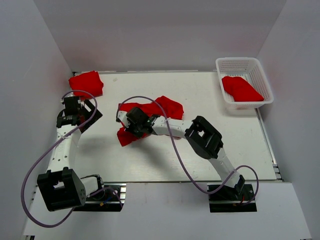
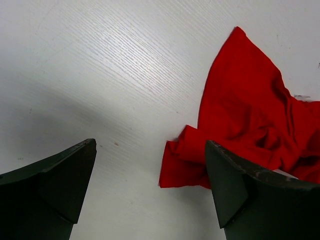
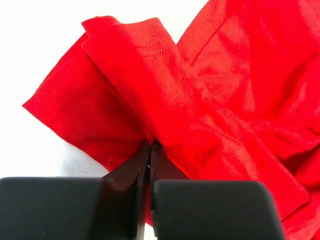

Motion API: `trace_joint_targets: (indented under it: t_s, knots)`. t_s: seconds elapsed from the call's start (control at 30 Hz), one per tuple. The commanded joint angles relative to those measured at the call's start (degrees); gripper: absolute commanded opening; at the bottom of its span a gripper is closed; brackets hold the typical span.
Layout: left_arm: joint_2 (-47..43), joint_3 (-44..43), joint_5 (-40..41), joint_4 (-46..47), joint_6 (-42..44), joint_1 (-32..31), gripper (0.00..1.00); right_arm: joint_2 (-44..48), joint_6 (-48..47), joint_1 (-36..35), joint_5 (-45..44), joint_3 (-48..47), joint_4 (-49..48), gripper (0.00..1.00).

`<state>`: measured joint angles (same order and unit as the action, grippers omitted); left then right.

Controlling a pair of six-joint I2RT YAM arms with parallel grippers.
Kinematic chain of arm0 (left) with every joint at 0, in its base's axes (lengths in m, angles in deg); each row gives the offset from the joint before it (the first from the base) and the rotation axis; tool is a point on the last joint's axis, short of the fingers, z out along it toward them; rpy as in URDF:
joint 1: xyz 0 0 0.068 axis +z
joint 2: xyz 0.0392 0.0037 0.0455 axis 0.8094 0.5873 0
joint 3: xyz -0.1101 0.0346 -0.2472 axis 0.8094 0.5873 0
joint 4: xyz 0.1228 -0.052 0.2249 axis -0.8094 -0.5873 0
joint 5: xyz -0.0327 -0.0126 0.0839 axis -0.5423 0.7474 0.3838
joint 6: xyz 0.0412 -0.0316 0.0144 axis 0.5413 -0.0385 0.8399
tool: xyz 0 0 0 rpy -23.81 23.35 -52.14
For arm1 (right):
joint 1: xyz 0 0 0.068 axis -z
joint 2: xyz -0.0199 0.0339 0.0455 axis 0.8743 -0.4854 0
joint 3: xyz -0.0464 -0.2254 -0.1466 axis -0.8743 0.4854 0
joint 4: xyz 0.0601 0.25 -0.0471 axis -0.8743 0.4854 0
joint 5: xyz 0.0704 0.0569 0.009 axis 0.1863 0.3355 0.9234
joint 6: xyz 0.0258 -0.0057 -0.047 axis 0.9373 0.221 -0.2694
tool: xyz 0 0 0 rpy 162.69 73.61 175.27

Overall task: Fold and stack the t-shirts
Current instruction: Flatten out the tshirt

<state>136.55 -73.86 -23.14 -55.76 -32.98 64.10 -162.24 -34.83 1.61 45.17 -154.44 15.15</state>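
Observation:
My left gripper should move down and to the right in the top view next, onto the shirt's far corner [image 1: 121, 106] [image 2: 237, 36], which lies below on that side, clear of folds.
A crumpled red t-shirt [image 1: 160, 107] lies at the table's middle. My right gripper [image 1: 128, 129] is shut on a fold near its front left edge; in the right wrist view the jaws [image 3: 150, 142] are pinched together with red cloth [image 3: 210, 100] bunched at their tips. My left gripper [image 1: 90, 115] is open and empty over bare table, left of that shirt; its view [image 2: 150, 150] shows the shirt's corner [image 2: 240, 110] beside its right finger. A folded red t-shirt [image 1: 86, 82] lies at the back left. Another red t-shirt [image 1: 241, 88] lies in the basket.
The white lattice basket [image 1: 260, 75] stands at the back right of the white table [image 1: 150, 160]. White walls enclose the left, back and right sides. Purple cables loop beside both arms.

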Motion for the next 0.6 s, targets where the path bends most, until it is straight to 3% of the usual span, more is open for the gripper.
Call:
trace_joint_targets:
  t_s: [0.0,0.13,0.23,0.33,0.57]
  knots:
    - [-0.5,0.4,-0.7,2.6,2.1,0.9,0.99,3.1,1.6,0.7,4.0,3.2,-2.0,0.0]
    - [2.5,-0.2,-6.0,8.6,6.3,1.4,0.99,11.6,2.8,0.6,3.7,5.6,0.2,0.0]
    - [5.8,1.0,-17.5,18.4,11.5,1.4,0.96,20.8,3.7,0.9,3.9,12.8,-2.0,0.0]
    - [10.6,1.0,-23.1,24.7,14.4,-0.1,0.95,26.8,4.5,1.5,4.3,18.9,-0.5,0.0]
    - [20.8,-0.3,-24.4,34.2,12.1,-2.4,0.92,37.7,7.7,2.1,5.7,27.4,1.0,0.0]
